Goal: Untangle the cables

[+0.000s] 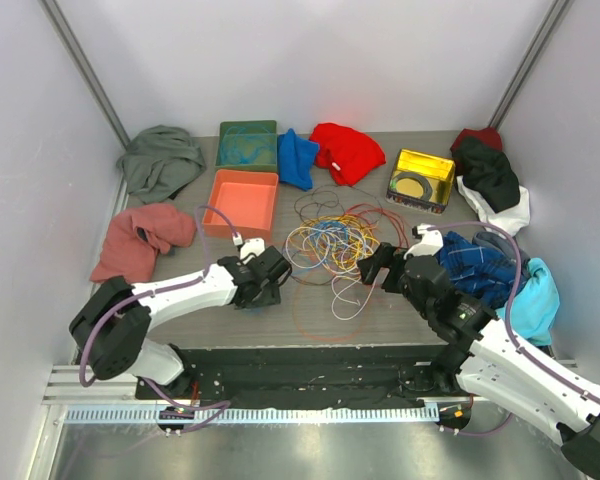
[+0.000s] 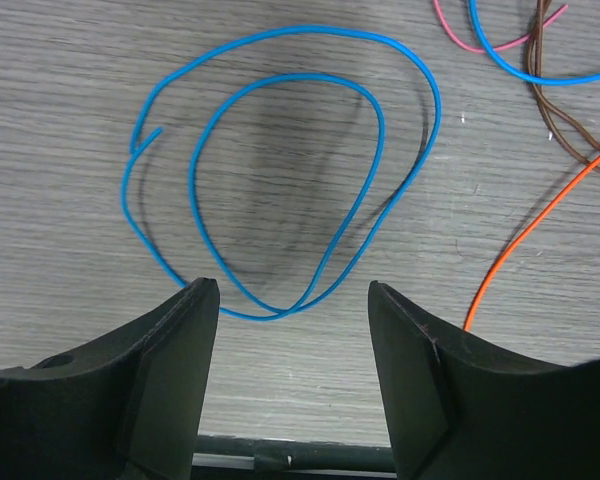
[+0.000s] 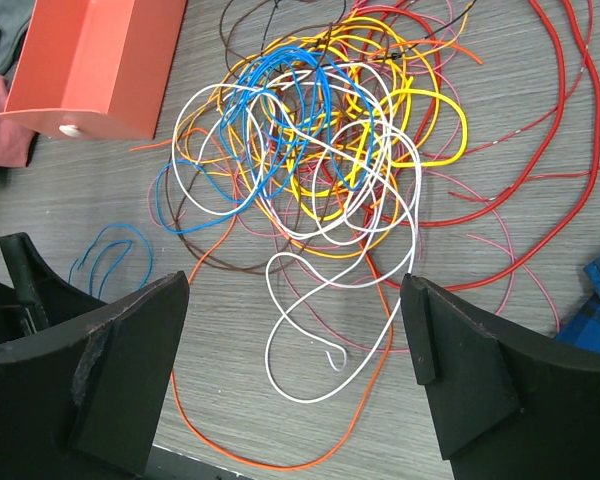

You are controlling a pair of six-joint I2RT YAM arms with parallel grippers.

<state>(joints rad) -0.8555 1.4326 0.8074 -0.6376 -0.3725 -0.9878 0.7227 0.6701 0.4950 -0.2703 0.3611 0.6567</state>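
The near crossing of the coiled blue cable (image 2: 287,312) is below my left gripper, between its open fingers, so my left gripper will lower onto the meeting parts of the cable and close.
The cables (image 1: 330,245) lie in a tangled heap of blue, yellow, orange, red, white and brown loops at the table's middle; the heap shows in the right wrist view (image 3: 320,150). A separate blue cable (image 2: 280,190) lies coiled on the table just ahead of my left gripper (image 2: 293,300), which is open and empty; the same coil shows in the right wrist view (image 3: 110,260). My right gripper (image 3: 295,300) is open and empty above a white loop (image 3: 310,330) and an orange loop (image 3: 280,450). The left gripper (image 1: 270,275) is left of the heap, the right gripper (image 1: 380,268) right of it.
An orange tray (image 1: 242,203) and a green tray (image 1: 247,145) stand at the back left, a yellow tin (image 1: 421,178) at the back right. Cloth garments lie around: pink (image 1: 140,238), grey (image 1: 160,160), blue (image 1: 297,158), red (image 1: 347,152), plaid (image 1: 480,265).
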